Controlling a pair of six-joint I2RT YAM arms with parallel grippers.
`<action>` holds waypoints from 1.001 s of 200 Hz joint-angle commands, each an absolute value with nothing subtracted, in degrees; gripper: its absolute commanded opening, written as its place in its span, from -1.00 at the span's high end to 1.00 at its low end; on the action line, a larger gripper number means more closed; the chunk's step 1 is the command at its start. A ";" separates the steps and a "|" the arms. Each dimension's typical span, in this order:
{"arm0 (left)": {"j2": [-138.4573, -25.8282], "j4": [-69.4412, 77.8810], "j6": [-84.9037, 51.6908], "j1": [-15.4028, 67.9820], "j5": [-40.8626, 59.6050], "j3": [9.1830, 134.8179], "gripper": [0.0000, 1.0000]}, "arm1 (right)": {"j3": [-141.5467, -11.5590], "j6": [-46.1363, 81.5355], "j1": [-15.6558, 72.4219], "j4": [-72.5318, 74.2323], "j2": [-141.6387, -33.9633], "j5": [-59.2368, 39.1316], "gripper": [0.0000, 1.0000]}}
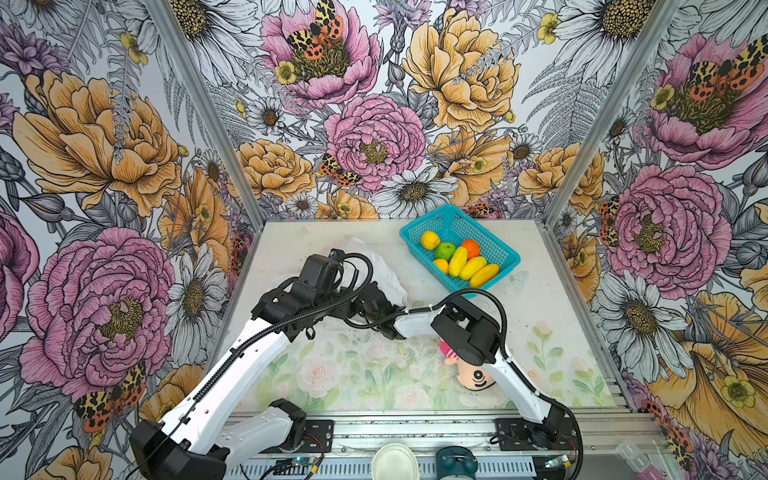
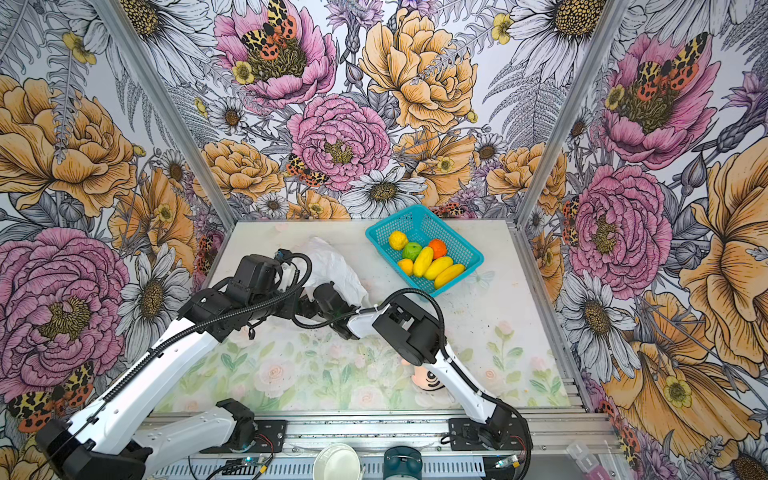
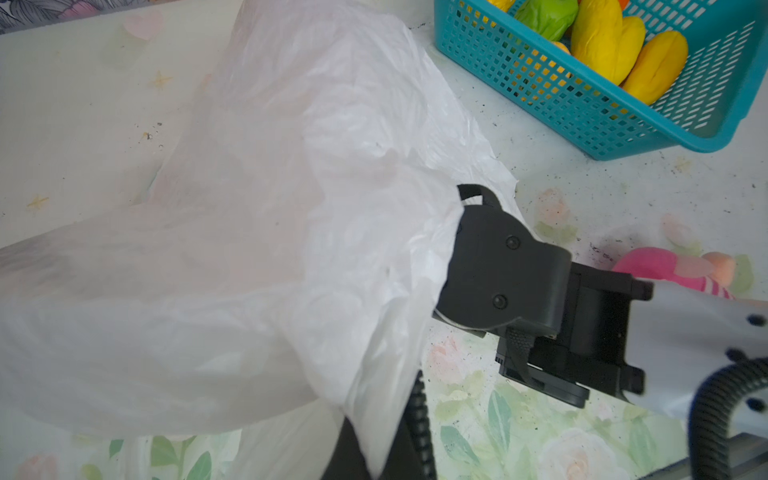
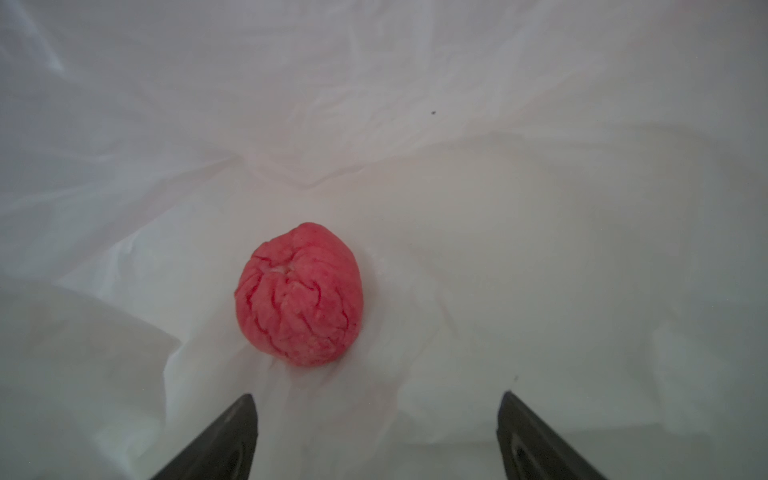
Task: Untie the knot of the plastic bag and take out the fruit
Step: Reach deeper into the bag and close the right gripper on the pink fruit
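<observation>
I will move my right gripper across and push it in around the wrinkled pink fruit (image 4: 298, 294), which lies deeper in the bag than the gripper and off-centre from its fingers.
The white plastic bag (image 1: 388, 276) (image 2: 332, 266) lies on its side at the table's left, towards the back, its mouth held open. My left gripper (image 3: 380, 457) is shut on the film at the bag's mouth (image 3: 270, 208). My right gripper (image 4: 377, 395) is inside the bag, open, with its fingertips (image 4: 245, 411) just short of a wrinkled pink fruit (image 4: 298, 294) lying on the film. Several other fruit (image 1: 461, 259) (image 2: 428, 259), yellow, green and orange, lie in the teal basket (image 1: 457, 224). The knot is out of view.
The teal basket (image 2: 424, 224) (image 3: 582, 116) stands at the back right, near the bag. A plush doll with a pink hat (image 1: 473, 376) (image 3: 665, 270) lies under my right arm. A white cup (image 1: 394, 461) and a teal object (image 1: 456, 461) sit beyond the front rail.
</observation>
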State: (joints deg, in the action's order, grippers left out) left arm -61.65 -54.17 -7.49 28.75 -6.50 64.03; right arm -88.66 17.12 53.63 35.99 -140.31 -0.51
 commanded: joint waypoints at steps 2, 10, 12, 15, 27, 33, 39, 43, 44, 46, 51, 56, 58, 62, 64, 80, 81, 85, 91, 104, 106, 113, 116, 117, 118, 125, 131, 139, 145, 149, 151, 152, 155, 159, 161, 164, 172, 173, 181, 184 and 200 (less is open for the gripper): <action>-62.02 -54.19 -7.34 29.53 -3.85 63.44 1.00 | -83.50 18.92 53.98 49.04 -138.90 -10.02 -0.83; -61.98 -54.16 -7.38 29.56 -4.02 63.33 1.00 | -81.46 19.17 53.99 51.37 -138.08 -10.94 -0.83; -61.99 -54.14 -7.38 29.56 -4.13 63.34 1.00 | -81.05 19.25 53.97 52.00 -137.90 -11.22 -0.84; -61.94 -54.14 -7.38 29.51 -4.16 63.32 1.00 | -80.46 19.27 53.98 52.70 -137.65 -11.51 -0.84; -62.05 -54.19 -7.33 29.51 -4.22 63.32 1.00 | -78.64 19.31 53.97 54.34 -136.74 -13.36 -0.87; -62.12 -54.16 -7.31 29.44 -4.22 63.36 1.00 | -78.48 19.26 53.96 54.23 -136.52 -14.49 -0.87; -62.09 -54.14 -7.31 29.44 -4.13 63.37 1.00 | -78.74 19.27 54.02 53.57 -136.41 -15.44 -0.87; -62.17 -54.14 -7.37 29.42 -4.09 63.35 1.00 | -79.10 19.29 54.03 52.95 -136.40 -15.71 -0.87; -62.20 -54.18 -7.38 29.43 -4.07 63.36 1.00 | -79.23 19.31 54.09 52.84 -136.40 -15.72 -0.87; -62.22 -54.15 -7.38 29.44 -4.05 63.32 1.00 | -79.40 19.40 54.11 52.54 -136.47 -15.73 -0.87; -62.18 -54.15 -7.38 29.43 -3.92 63.35 1.00 | -80.09 19.55 54.08 51.85 -136.77 -15.73 -0.88; -62.24 -54.17 -7.35 29.48 -3.82 63.31 1.00 | -80.91 19.73 54.09 50.95 -137.10 -15.71 -0.88; -62.25 -54.21 -7.33 29.45 -3.79 63.31 1.00 | -81.24 19.87 54.13 50.62 -137.24 -15.60 -0.88; -62.31 -54.22 -7.36 29.53 -3.68 63.35 1.00 | -82.23 20.16 54.15 49.82 -137.67 -15.37 -0.88; -62.31 -54.16 -7.35 29.49 -3.67 63.34 1.00 | -82.72 20.27 54.14 49.39 -137.95 -15.25 -0.88; -62.38 -54.21 -7.37 29.81 -3.35 63.29 1.00 | -86.67 20.70 54.31 46.33 -139.96 -14.70 -0.88; -62.43 -54.18 -7.33 29.80 -3.35 63.33 1.00 | -86.93 20.76 54.31 46.19 -140.12 -14.69 -0.88; -62.49 -54.13 -7.31 29.88 -3.13 63.32 1.00 | -87.91 20.90 54.42 45.70 -140.73 -14.56 -0.87; -62.64 -54.10 -7.30 29.86 -2.88 63.33 1.00 | -89.59 21.07 54.60 44.81 -141.66 -14.42 -0.88; -62.94 -54.06 -7.25 30.05 -2.22 63.37 1.00 | -93.33 21.09 55.15 42.31 -143.74 -13.96 -0.88; -62.98 -54.10 -7.19 30.12 -2.16 63.37 1.00 | -94.04 21.03 55.27 41.96 -144.06 -13.86 -0.88; -63.10 -53.97 -7.20 30.27 -1.94 63.36 1.00 | -96.05 20.85 55.71 40.75 -145.14 -13.56 -0.88; -63.21 -53.97 -7.19 30.29 -1.86 63.30 1.00 | -96.99 20.76 55.89 40.21 -145.55 -13.42 -0.88; -63.20 -53.97 -7.20 30.35 -1.85 63.34 1.00 | -97.27 20.75 55.98 40.01 -145.68 -13.34 -0.88; -63.20 -53.96 -7.20 30.34 -1.85 63.35 1.00 | -97.59 20.75 55.98 39.91 -145.92 -13.26 -0.88; -63.23 -53.96 -7.20 30.54 -1.72 63.35 1.00 | -99.85 20.66 56.41 37.97 -147.02 -12.10 -0.88; -63.12 -53.96 -7.09 30.72 -1.69 63.37 1.00 | -101.85 20.58 56.65 36.04 -147.93 -10.30 -0.88; -62.98 -53.97 -7.09 31.04 -1.59 63.41 1.00 | -104.43 20.89 56.94 33.01 -148.89 -6.73 -0.88; -62.81 -53.92 -7.03 31.23 -1.51 63.43 1.00 | -106.15 21.41 57.05 30.93 -149.69 -3.75 -0.88; -62.65 -53.93 -6.99 31.43 -1.41 63.40 1.00 | -107.26 21.93 57.07 29.75 -150.26 -2.00 -0.88; -62.55 -53.89 -6.95 31.46 -1.30 63.40 1.00 | -107.70 22.20 57.09 29.32 -150.50 -1.34 -0.88; -62.48 -53.84 -6.99 31.55 -1.22 63.38 1.00 | -107.99 22.35 57.07 28.94 -150.62 -0.84 -0.88; -62.27 -53.77 -6.94 31.63 -1.04 63.37 1.00 | -108.83 22.78 57.04 27.99 -150.93 0.29 -0.88; -62.13 -53.62 -6.89 31.78 -0.75 63.34 1.00 | -109.79 23.40 56.93 27.04 -151.40 1.48 -0.88; -61.96 -53.62 -6.87 31.81 -0.56 63.36 1.00 | -110.17 23.56 56.88 26.58 -151.62 1.82 -0.88; -61.92 -53.54 -6.80 31.94 -0.23 63.32 1.00 | -110.93 23.83 56.82 26.10 -151.99 2.30 -0.88; -61.52 -53.31 -6.69 32.19 0.67 63.26 1.00 | -112.60 24.33 56.67 24.92 -152.82 3.19 -0.88; -61.43 -53.28 -6.64 32.22 0.82 63.23 1.00 | -112.73 24.38 56.72 24.77 -152.87 3.31 -0.88; -61.04 -53.08 -6.53 32.64 1.84 63.28 1.00 | -114.34 24.77 56.61 24.03 -153.74 3.57 -0.88; -60.94 -52.93 -6.51 32.75 2.04 63.24 1.00 | -114.87 24.76 56.60 23.84 -154.06 3.30 -0.88; -60.39 -52.70 -6.40 33.13 2.21 63.06 1.00 | -116.70 24.79 56.82 23.30 -154.94 3.13 -0.86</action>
State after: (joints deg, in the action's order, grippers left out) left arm -61.98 -54.04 -7.44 31.31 -3.33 64.01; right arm -112.81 23.29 56.86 28.25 -152.73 -0.60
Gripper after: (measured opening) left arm 0.050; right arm 0.932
